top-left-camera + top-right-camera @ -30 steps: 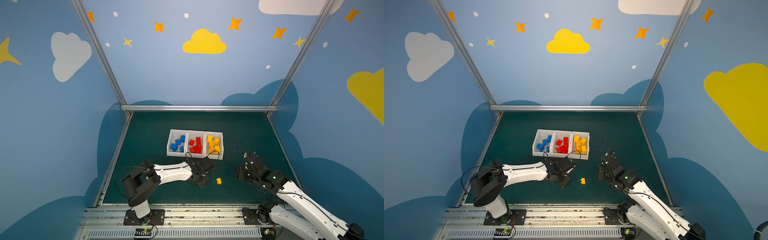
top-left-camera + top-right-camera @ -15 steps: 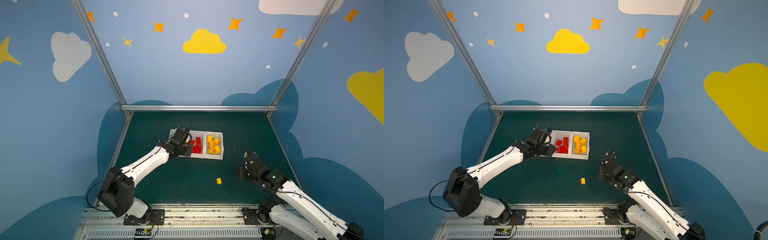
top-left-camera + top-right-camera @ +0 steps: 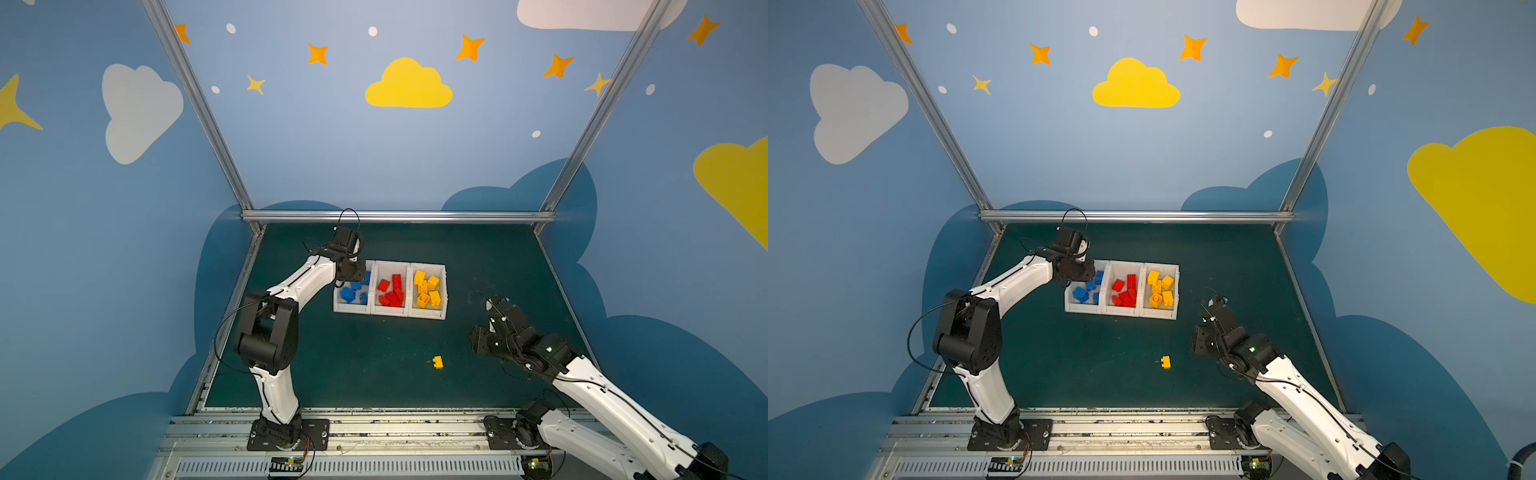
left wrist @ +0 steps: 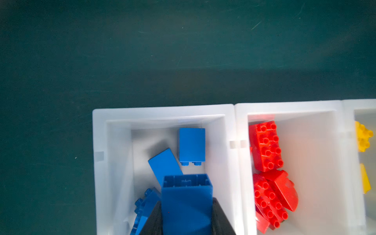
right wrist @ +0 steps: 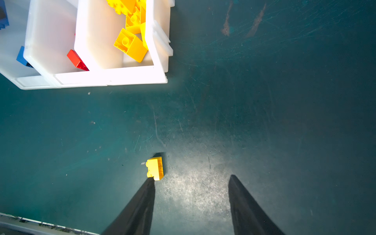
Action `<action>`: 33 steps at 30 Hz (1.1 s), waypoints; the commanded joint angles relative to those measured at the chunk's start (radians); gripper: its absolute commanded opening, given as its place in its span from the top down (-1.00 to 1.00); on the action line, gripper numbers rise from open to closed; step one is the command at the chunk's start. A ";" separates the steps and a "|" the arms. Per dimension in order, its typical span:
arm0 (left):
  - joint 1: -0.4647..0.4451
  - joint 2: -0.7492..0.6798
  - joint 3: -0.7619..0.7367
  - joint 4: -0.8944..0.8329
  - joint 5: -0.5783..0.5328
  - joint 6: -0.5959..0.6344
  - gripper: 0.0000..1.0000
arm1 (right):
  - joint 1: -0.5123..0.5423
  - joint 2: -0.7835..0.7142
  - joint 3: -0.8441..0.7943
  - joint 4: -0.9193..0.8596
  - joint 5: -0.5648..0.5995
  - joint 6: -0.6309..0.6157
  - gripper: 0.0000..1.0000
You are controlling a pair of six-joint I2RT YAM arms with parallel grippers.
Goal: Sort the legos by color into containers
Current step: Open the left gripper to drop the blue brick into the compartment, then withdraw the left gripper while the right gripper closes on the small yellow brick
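Observation:
The robot's right gripper will next go over the small yellow lego and down to close across its studs, since only that lego still lies loose on the green mat.
Three white containers stand joined in a row in both top views. They hold blue legos, red legos and yellow legos, one color each. My left gripper hangs over the blue container, shut on a blue lego whose smooth side faces the camera. One yellow lego lies loose on the green mat, also in the right wrist view. My right gripper hovers open to the right of it, holding nothing.
The green mat is walled by blue panels and a metal rail at the back. The left arm's elbow stands tall at the mat's left side. Both arm bases sit on the front rail.
My left arm has swung from the front middle of the mat, near the loose yellow lego, up and back over the blue container, carrying the blue lego. The right arm has stayed still.

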 commanded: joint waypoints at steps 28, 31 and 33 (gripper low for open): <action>0.018 -0.510 -0.495 0.211 0.190 -0.132 -0.59 | 0.130 0.429 0.117 -0.057 -0.174 0.092 -0.10; 0.018 -0.585 -0.563 0.219 0.191 -0.152 -0.60 | 0.171 0.525 0.168 -0.063 -0.187 0.092 -0.10; 0.016 -0.632 -0.608 0.226 0.189 -0.167 -0.60 | 0.201 0.584 0.204 -0.064 -0.187 0.084 -0.10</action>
